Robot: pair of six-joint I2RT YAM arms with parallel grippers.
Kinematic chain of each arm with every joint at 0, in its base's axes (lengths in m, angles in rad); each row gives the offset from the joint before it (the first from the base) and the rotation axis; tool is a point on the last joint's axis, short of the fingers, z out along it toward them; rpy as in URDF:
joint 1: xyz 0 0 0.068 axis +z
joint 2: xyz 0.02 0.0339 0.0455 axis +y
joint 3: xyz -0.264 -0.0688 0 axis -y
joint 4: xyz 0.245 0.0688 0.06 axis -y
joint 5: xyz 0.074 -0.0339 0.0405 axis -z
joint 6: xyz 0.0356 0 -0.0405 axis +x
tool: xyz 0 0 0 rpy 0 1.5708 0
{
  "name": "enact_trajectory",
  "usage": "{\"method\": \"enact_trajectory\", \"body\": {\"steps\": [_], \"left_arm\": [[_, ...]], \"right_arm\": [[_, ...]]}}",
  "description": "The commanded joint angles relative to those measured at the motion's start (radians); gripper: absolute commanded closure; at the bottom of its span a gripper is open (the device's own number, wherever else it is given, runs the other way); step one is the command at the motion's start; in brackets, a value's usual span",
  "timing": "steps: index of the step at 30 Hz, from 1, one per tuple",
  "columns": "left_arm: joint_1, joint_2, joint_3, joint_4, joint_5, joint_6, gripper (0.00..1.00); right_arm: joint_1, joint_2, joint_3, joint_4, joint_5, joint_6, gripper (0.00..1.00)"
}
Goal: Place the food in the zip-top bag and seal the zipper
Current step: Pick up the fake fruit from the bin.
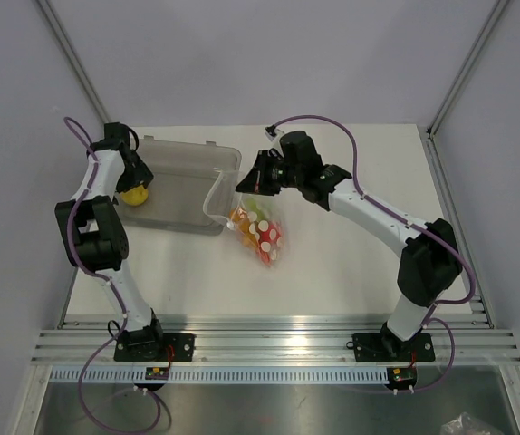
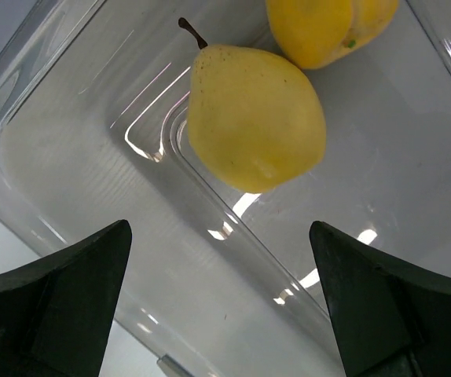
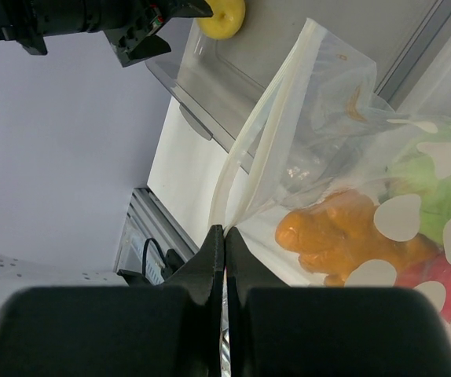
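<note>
The robot's left gripper needs to go down into the bin next and bring its open fingers around the pear's round body [image 1: 135, 196] [image 2: 261, 126], because the pear is still beyond the fingers.
The zip-top bag [image 1: 258, 231], clear with white dots, lies right of the bin with orange, green and red food [image 1: 265, 237] inside. In the right wrist view the orange piece [image 3: 343, 236], the green one [image 3: 434, 184] and the red one [image 3: 445, 275] show through the plastic. My right gripper [image 3: 225, 234] is shut on the end of the zipper [image 3: 266, 145], whose two strips spread apart above the pinch, so the mouth gapes. Over the bin my left gripper [image 2: 221, 302] stands open and holds nothing, just short of a yellow pear [image 2: 253, 118]. A second yellow piece [image 2: 328, 27] lies beyond it.
The grey translucent bin [image 1: 187, 181] sits at the back left with my left gripper [image 1: 136, 181] inside it. The right gripper [image 1: 242, 187] hangs at the bin's right corner. Frame posts rise at both back corners, and an aluminium rail [image 1: 269, 340] runs along the near edge.
</note>
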Motion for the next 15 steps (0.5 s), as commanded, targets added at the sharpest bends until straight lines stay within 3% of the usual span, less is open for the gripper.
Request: {"method": "enact_trajectory", "body": {"steps": [1, 15], "left_arm": [[0.026, 0.028, 0.069, 0.061, -0.011, -0.054, 0.01], [0.046, 0.131, 0.072, 0.172, 0.049, -0.131, 0.06]], "right_arm": [[-0.004, 0.017, 0.057, 0.042, -0.033, -0.015, 1.0], [-0.005, 0.056, 0.076, 0.05, -0.049, -0.002, 1.0]]}}
